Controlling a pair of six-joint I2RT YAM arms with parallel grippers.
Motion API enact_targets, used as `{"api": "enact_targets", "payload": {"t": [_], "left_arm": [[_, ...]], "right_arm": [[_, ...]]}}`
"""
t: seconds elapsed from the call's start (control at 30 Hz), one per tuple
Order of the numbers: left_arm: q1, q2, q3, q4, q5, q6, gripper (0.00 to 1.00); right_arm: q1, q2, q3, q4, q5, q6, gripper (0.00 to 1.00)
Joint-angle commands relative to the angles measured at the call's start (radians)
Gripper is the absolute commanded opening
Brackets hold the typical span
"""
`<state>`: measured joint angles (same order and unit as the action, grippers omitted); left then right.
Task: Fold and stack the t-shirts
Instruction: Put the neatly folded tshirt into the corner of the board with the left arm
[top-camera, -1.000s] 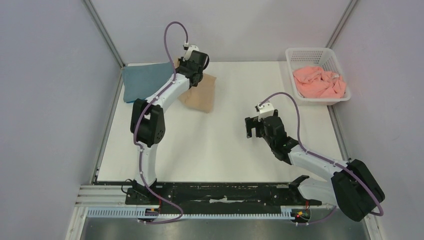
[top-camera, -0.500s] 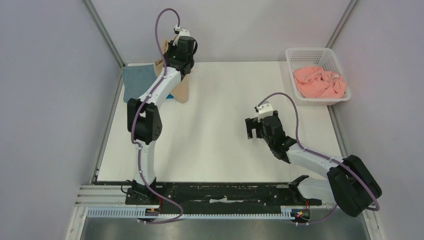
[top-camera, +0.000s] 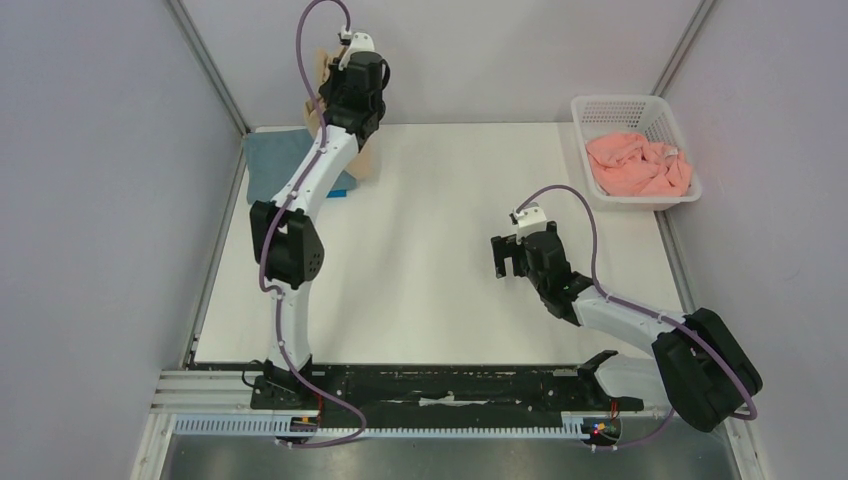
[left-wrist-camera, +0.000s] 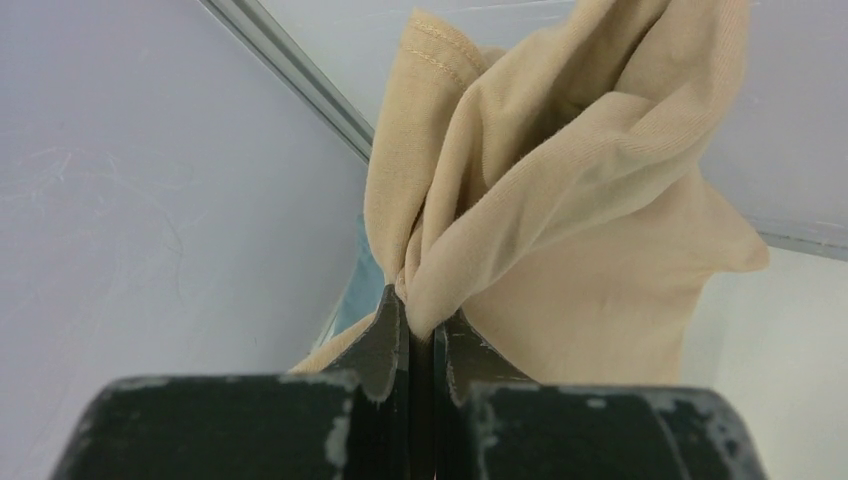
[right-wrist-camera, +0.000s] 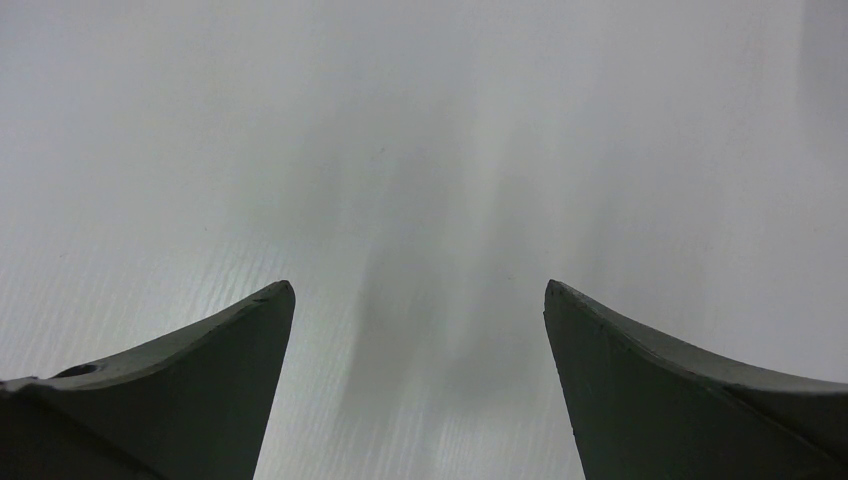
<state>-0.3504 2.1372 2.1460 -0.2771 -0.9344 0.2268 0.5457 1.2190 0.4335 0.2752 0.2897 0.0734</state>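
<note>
My left gripper goes down and to the left in the top view next and releases the fold of the tan t-shirt, as the slate-blue t-shirt (top-camera: 270, 165) (left-wrist-camera: 361, 285) lies below it there.
My left gripper (top-camera: 345, 112) is raised at the far left corner, shut on a bunched fold of the tan t-shirt (top-camera: 366, 160). In the left wrist view the tan t-shirt (left-wrist-camera: 560, 200) hangs from the closed gripper (left-wrist-camera: 422, 300). Beneath it the slate-blue t-shirt (top-camera: 270, 165) lies flat on the table, with a bright blue edge (top-camera: 341, 189) showing beside my arm. The salmon-pink t-shirt (top-camera: 640, 165) lies crumpled in the basket. My right gripper (top-camera: 505, 258) hovers open over bare table right of centre, and nothing sits between its fingers (right-wrist-camera: 420, 290).
The white slatted basket (top-camera: 625, 101) stands at the far right corner. Grey walls and metal frame posts (top-camera: 215, 75) close in the table on the left, back and right. A black rail (top-camera: 430, 385) runs along the near edge.
My left arm has lifted the tan t-shirt off the table and carried it left and back, over the slate-blue t-shirt. The right arm has not moved.
</note>
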Motion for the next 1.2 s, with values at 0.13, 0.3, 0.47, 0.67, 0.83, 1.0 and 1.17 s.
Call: {"api": "enact_targets", "payload": {"t": [0.13,0.3,0.47,0.67,0.83,1.0,1.17], "left_arm": [[0.073,0.019,0.002,0.044,0.021,-0.043,0.02],[0.131,0.013,-0.108,0.134,0.007,-0.029,0.02],[0.208,-0.008,-0.244,0.174,0.031,-0.154,0.02],[0.275,0.006,-0.32,0.263,0.042,-0.166,0.02],[0.332,0.046,-0.331,0.273,0.064,-0.203,0.02],[0.364,0.09,-0.331,0.272,0.053,-0.269,0.21],[0.39,0.076,-0.332,0.249,0.0,-0.365,0.78]], "right_arm": [[-0.006,0.006,0.025,0.026,-0.005,-0.003,0.98],[-0.008,0.025,0.031,0.023,0.001,0.011,0.98],[-0.008,0.052,0.036,0.027,-0.007,0.024,0.98],[-0.009,0.075,0.047,0.015,0.006,0.029,0.98],[-0.01,0.088,0.052,0.015,0.022,0.031,0.98],[-0.011,0.122,0.068,0.013,0.017,0.03,0.98],[-0.013,0.134,0.08,0.006,0.022,0.036,0.98]]}}
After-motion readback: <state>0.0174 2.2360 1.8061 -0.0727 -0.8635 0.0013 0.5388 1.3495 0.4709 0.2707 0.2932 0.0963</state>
